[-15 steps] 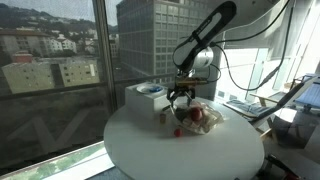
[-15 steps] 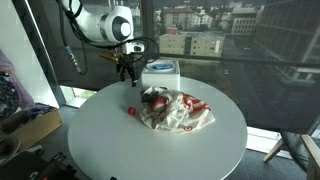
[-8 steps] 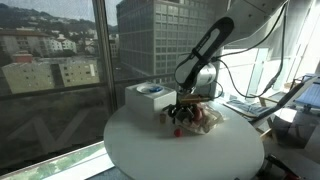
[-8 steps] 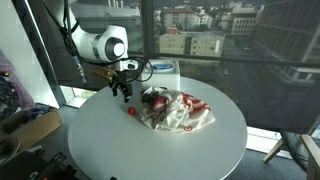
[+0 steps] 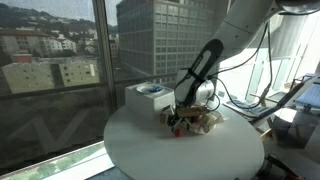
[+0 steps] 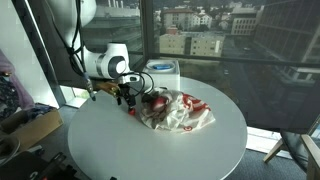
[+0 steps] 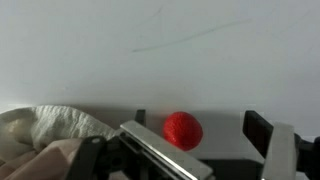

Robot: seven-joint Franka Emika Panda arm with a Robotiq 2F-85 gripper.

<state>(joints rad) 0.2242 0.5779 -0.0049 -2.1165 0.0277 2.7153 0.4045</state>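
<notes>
I will move my gripper down and to the left in the wrist view next to straddle the small red ball, as it sits nearer the finger by the bag.
A small red ball lies on the round white table. In the wrist view it sits between my gripper's two fingers, which stand wide apart and touch nothing. In both exterior views the gripper is low over the table, just beside a crumpled white plastic bag with red and dark things inside. The bag's edge shows at the left of the wrist view. The ball shows just below the gripper in the exterior views.
A white box with a blue-marked top stands at the table's window side, behind the bag. Tall windows rise right behind the table. A cardboard box sits on the floor beside it, and cables hang near the arm.
The arm has come down from above the table to just over its surface, by the bag. The gripper has stayed open throughout.
</notes>
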